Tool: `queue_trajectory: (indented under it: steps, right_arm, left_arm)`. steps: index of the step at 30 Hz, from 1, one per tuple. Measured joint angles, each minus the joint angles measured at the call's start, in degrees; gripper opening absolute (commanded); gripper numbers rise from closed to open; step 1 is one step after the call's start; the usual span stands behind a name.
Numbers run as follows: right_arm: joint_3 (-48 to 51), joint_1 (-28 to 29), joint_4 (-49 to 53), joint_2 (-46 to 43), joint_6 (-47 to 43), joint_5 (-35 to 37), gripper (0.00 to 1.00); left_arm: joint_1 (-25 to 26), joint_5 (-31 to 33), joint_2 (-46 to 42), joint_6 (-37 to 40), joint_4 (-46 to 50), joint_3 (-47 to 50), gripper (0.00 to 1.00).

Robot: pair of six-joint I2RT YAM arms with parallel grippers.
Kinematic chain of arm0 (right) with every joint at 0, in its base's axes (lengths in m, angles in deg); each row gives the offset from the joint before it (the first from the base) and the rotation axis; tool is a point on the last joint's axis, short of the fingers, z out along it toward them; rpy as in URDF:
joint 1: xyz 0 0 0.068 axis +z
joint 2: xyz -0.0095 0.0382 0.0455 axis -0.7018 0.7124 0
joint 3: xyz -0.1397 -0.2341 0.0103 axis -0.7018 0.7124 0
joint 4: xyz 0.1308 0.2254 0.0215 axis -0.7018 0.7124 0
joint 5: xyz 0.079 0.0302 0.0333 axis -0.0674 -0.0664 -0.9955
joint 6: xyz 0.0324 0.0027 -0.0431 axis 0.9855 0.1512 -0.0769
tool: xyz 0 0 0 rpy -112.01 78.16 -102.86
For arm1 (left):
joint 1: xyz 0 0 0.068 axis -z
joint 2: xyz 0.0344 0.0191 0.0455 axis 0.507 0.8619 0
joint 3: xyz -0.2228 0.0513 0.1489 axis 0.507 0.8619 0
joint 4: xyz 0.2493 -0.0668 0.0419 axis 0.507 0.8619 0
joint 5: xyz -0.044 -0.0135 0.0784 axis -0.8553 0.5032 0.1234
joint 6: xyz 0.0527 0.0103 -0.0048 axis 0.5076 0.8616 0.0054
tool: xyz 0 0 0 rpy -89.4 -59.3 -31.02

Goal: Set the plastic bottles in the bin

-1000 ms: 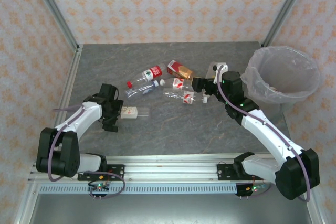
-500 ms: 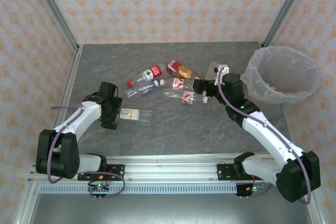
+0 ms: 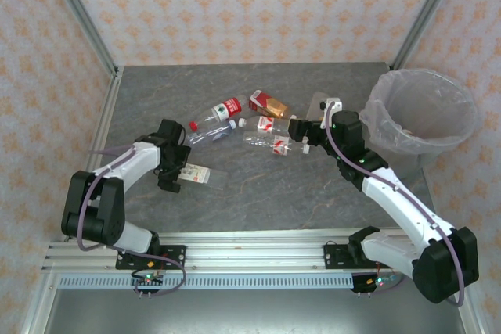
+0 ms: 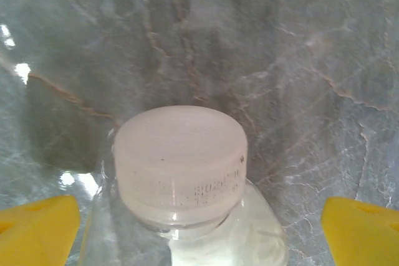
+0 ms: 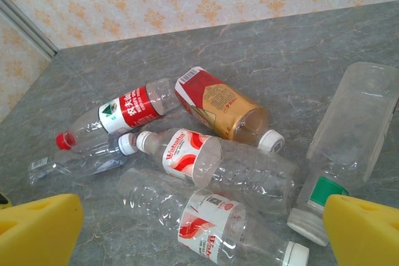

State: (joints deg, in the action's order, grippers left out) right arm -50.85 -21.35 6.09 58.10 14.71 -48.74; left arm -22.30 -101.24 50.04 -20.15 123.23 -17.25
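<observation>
I need to lower my left gripper next toward the clear bottle (image 3: 202, 175) and close on the bottle's shoulder behind the white cap.
A clear bottle (image 3: 202, 175) with a white label lies near the left arm. Its white cap (image 4: 181, 154) sits between the yellow fingertips (image 4: 37, 228) of my left gripper (image 3: 174, 171), which is open and apart from it on both sides. More plastic bottles lie clustered mid-table: a red-labelled one (image 5: 134, 107), a copper-brown one (image 5: 221, 104), two with white-and-red labels (image 5: 184, 154) (image 5: 215, 222), and a green-labelled one (image 5: 349, 147). My right gripper (image 3: 299, 132) hangs open just right of the cluster, holding nothing. The bin (image 3: 423, 73) stands at the far right.
Metal frame posts (image 3: 78, 17) and patterned walls close in the grey stone table (image 3: 258, 193). The bin's clear liner hangs over its rim. The rail carrying the arm bases (image 3: 250, 260) runs along the near edge.
My left gripper has slid right and lower onto the cap end of the white-labelled bottle, nudging it slightly. The right arm has barely moved.
</observation>
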Motion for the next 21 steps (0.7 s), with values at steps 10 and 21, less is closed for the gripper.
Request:
queue_trajectory:
  steps: [10, 21]
  right_arm:
    - [0.74, 0.00, 0.46, -0.57, 0.04, 0.42, 0.99]
    - [0.74, 0.00, 0.50, -0.57, 0.26, 0.42, 0.99]
  left_arm:
    - [1.62, 0.24, 4.74, 2.01, -0.66, -1.14, 0.91]
    - [1.99, 0.42, 5.07, 3.69, -1.18, -1.14, 0.73]
